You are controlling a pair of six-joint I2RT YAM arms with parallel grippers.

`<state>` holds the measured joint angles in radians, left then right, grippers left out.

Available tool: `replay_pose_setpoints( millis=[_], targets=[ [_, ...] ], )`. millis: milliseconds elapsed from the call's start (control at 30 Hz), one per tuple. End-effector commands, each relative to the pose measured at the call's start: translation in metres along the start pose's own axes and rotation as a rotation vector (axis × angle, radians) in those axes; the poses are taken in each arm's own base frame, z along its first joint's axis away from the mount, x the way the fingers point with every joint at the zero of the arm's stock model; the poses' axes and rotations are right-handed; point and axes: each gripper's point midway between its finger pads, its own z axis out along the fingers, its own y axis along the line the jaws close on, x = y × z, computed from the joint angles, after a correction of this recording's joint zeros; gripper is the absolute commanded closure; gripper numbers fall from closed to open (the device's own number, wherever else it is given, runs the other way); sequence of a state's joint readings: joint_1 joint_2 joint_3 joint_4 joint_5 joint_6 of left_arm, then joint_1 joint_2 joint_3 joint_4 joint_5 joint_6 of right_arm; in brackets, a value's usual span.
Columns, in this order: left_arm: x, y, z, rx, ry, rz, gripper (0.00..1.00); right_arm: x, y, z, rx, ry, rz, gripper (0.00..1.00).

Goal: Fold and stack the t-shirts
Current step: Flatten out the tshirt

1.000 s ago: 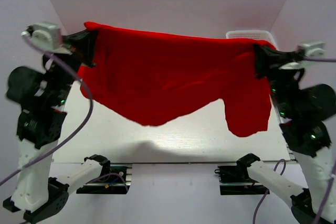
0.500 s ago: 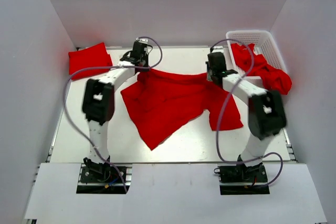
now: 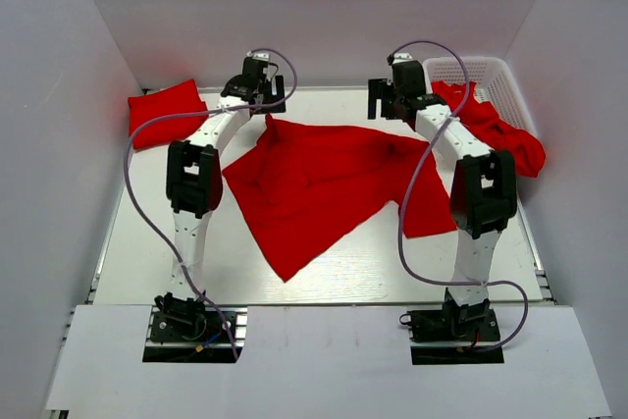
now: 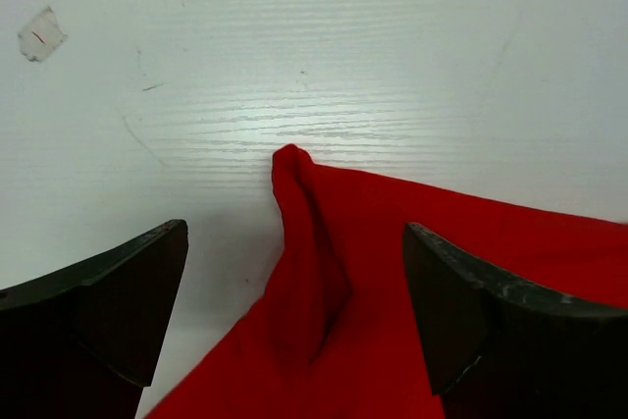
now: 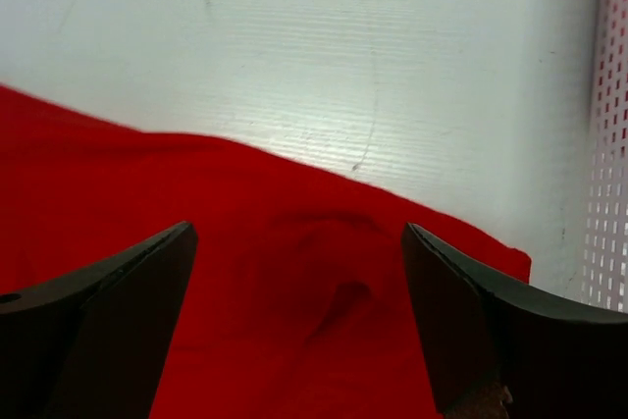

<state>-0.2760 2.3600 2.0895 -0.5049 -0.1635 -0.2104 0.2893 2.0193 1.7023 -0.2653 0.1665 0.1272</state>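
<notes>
My left gripper moves back toward my base and down across the shirt to the front point of the red t-shirt [image 3: 286,274] next. The point's end lies free on bare table.
A red t-shirt [image 3: 324,183] lies spread out and rumpled on the middle of the table, one point toward the front. My left gripper [image 3: 270,97] hovers open over its back left corner; in the left wrist view that puckered corner [image 4: 306,242] lies loose between the wide-apart fingers [image 4: 118,301]. My right gripper [image 3: 390,101] is open over the back right edge, and the cloth [image 5: 294,291] lies flat under its jaws. A folded red t-shirt [image 3: 165,110] rests at the back left. More red shirts [image 3: 502,134] spill out of the basket.
A white lattice basket [image 3: 491,74] stands at the back right corner; its wall [image 5: 610,144] shows at the right edge of the right wrist view. White walls enclose the table on three sides. Bare table shows along the front [image 3: 324,282].
A second ago both grippers held the shirt stretched high in the air. They lowered it onto the table, opened and let go of it, and now sit at its back edge.
</notes>
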Motion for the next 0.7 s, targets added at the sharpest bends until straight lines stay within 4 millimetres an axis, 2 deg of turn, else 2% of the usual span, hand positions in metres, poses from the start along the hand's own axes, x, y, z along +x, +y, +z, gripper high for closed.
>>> replay_pose_setpoints(
  millis=[0, 33, 67, 100, 133, 167, 200, 233, 267, 300, 333, 367, 400, 433, 467, 500, 533, 567, 600, 667],
  targets=[
    [-0.061, -0.007, -0.082, 0.052, -0.113, 0.003, 0.00, -0.003, 0.020, -0.041, -0.123, 0.029, -0.042, 0.10],
    [-0.061, -0.006, -0.092, 0.050, -0.104, 0.005, 0.00, 0.001, 0.022, -0.044, -0.133, 0.032, -0.043, 0.10],
    [-0.051, -0.002, -0.098, 0.044, -0.075, 0.010, 0.00, -0.013, 0.022, -0.065, -0.142, -0.011, -0.028, 0.10],
    [-0.046, 0.000, -0.107, 0.041, -0.060, 0.012, 0.00, -0.011, 0.022, -0.070, -0.151, -0.017, -0.023, 0.10],
    [-0.036, -0.002, -0.117, 0.044, -0.033, 0.023, 0.00, 0.006, 0.022, -0.079, -0.164, 0.002, -0.017, 0.10],
    [-0.023, -0.003, -0.138, 0.050, -0.017, 0.014, 0.00, 0.001, 0.022, -0.093, -0.168, -0.029, -0.001, 0.10],
    [-0.013, -0.001, -0.147, 0.057, 0.000, 0.001, 0.00, 0.011, 0.020, -0.103, -0.167, -0.020, 0.012, 0.10],
    [0.032, -0.004, -0.149, 0.097, 0.109, -0.028, 0.00, 0.027, 0.019, -0.105, -0.163, 0.010, 0.026, 0.10],
    [0.064, -0.009, -0.169, 0.146, 0.163, -0.051, 0.00, 0.051, 0.013, -0.112, -0.148, 0.050, 0.039, 0.10],
    [0.049, -0.011, -0.187, 0.159, 0.115, -0.085, 0.00, 0.036, 0.013, -0.127, -0.149, 0.002, 0.062, 0.10],
    [0.067, -0.024, -0.197, 0.237, 0.143, -0.094, 0.00, 0.044, 0.008, -0.130, -0.130, 0.012, 0.080, 0.10],
    [0.112, -0.026, -0.197, 0.268, 0.213, -0.100, 0.00, 0.080, -0.001, -0.129, -0.086, 0.086, 0.084, 0.10],
    [0.130, -0.038, -0.209, 0.321, 0.239, -0.093, 0.00, 0.077, -0.004, -0.144, -0.064, 0.058, 0.143, 0.10],
    [0.160, -0.044, -0.227, 0.376, 0.287, -0.099, 0.00, 0.090, -0.009, -0.147, -0.042, 0.084, 0.157, 0.10],
    [0.176, -0.045, -0.237, 0.377, 0.320, -0.100, 0.00, 0.118, -0.020, -0.151, 0.010, 0.132, 0.192, 0.10],
    [0.195, -0.055, -0.249, 0.397, 0.356, -0.074, 0.00, 0.126, -0.020, -0.153, 0.015, 0.142, 0.215, 0.10],
    [0.217, -0.054, -0.257, 0.392, 0.406, -0.069, 0.00, 0.140, -0.027, -0.158, 0.042, 0.163, 0.233, 0.10],
    [0.227, -0.052, -0.272, 0.380, 0.433, -0.057, 0.00, 0.142, -0.029, -0.164, 0.052, 0.157, 0.260, 0.10],
    [0.235, -0.053, -0.281, 0.387, 0.454, -0.036, 0.00, 0.154, -0.035, -0.165, 0.077, 0.173, 0.274, 0.10],
    [0.258, -0.059, -0.300, 0.403, 0.506, 0.000, 0.00, 0.157, -0.043, -0.174, 0.106, 0.153, 0.292, 0.10]
  ],
)
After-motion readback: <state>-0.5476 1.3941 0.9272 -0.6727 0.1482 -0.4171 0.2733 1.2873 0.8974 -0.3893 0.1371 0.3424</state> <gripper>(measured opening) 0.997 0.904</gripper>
